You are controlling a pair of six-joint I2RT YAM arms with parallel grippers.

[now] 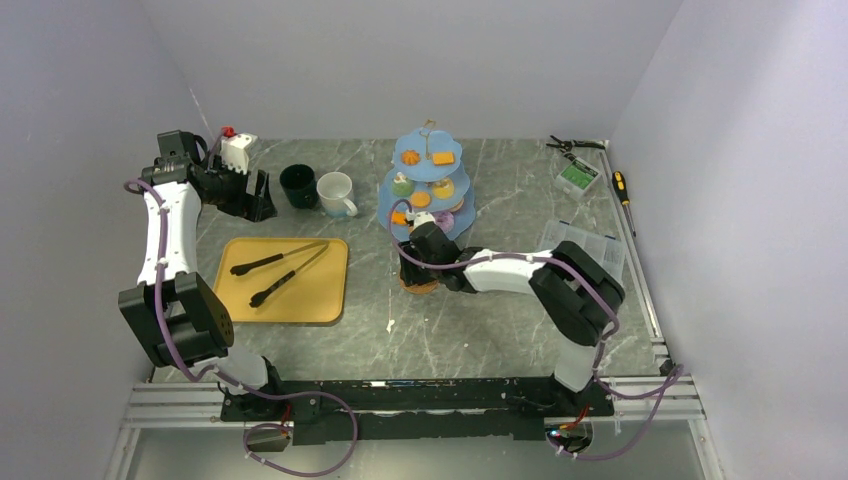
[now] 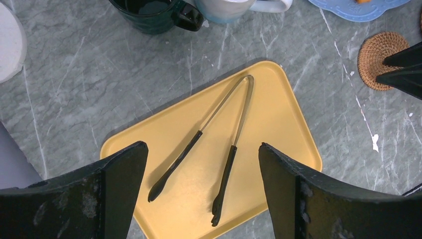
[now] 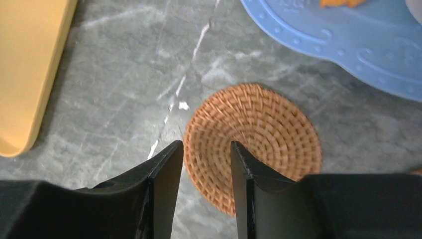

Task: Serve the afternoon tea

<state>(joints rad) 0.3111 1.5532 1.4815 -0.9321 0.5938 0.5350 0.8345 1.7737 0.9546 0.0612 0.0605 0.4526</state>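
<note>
I should next move my left gripper outward and down astride the dark green mug's rim [image 1: 283, 183] [image 2: 114, 5] on the side away from the white mug, since the mugs nearly touch.
The light-blue three-tier stand [image 1: 428, 142] stands at the back centre with doughnuts [image 1: 410, 157], a cupcake [image 1: 402, 183] and orange biscuits [image 1: 442, 157] on it. The dark green mug [image 1: 298, 185] and the white mug [image 1: 335, 192] stand side by side to its left. My left gripper [image 1: 255, 195] is open and empty, high above the yellow tray [image 2: 278, 114]. My right gripper [image 3: 205, 144] is low in front of the stand, its jaws partly open astride the left edge of a round wicker coaster [image 3: 259, 134]. The stand's bottom tier [image 3: 348, 45] lies just beyond it.
Black tongs [image 1: 280, 268] lie on the yellow tray [image 1: 330, 300] at the front left. A white object [image 1: 238, 150] sits at the back left. A green tool box [image 1: 578, 177], a screwdriver [image 1: 622, 187] and a clear plastic box [image 1: 590, 245] lie at the right.
</note>
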